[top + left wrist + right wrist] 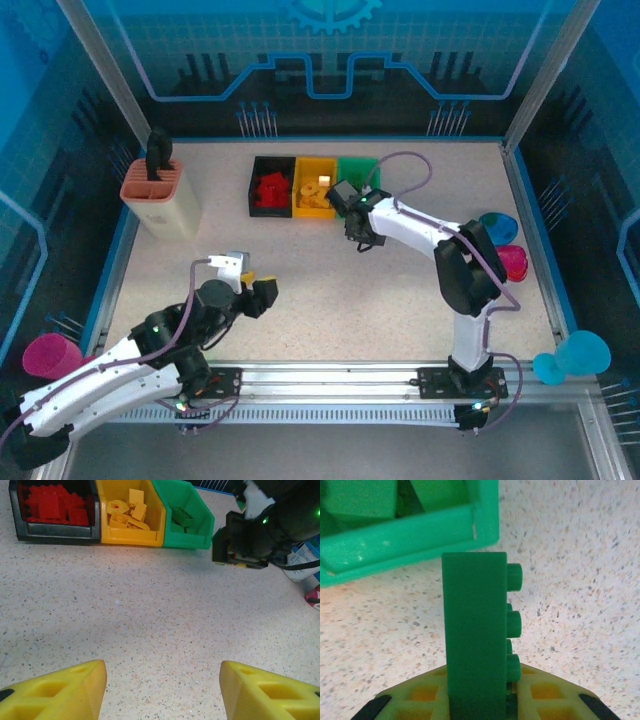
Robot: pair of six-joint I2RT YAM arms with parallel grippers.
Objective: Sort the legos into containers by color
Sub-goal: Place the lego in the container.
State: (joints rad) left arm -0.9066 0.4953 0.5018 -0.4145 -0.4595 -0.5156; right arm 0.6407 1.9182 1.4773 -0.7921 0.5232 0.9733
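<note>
I will move my right gripper outward past the green bin's front rim and over the inside of the green bin, and let go of the green lego there, since its color matches.
Three bins stand in a row at the back: a black bin (268, 186) (50, 527) with red legos (50, 502), a yellow bin (314, 187) (131, 532) with yellow legos (127, 515), and a green bin (357, 172) (186, 530) (405, 535) with green legos (182, 516). My right gripper (355, 222) (477, 700) hovers just in front of the green bin, shut on a green lego (475, 630) that stands upright between its fingers, studs to the right. My left gripper (258, 292) (162, 690) is open above bare table near the front, nothing between its yellow fingers (60, 692).
A salmon-pink slotted holder (158, 195) stands at the back left. Blue and pink cups (505, 245) sit at the right wall, a pink cup (50, 355) outside front left, a cyan one (575, 355) outside front right. The right arm's wrist (250, 540) shows in the left wrist view.
</note>
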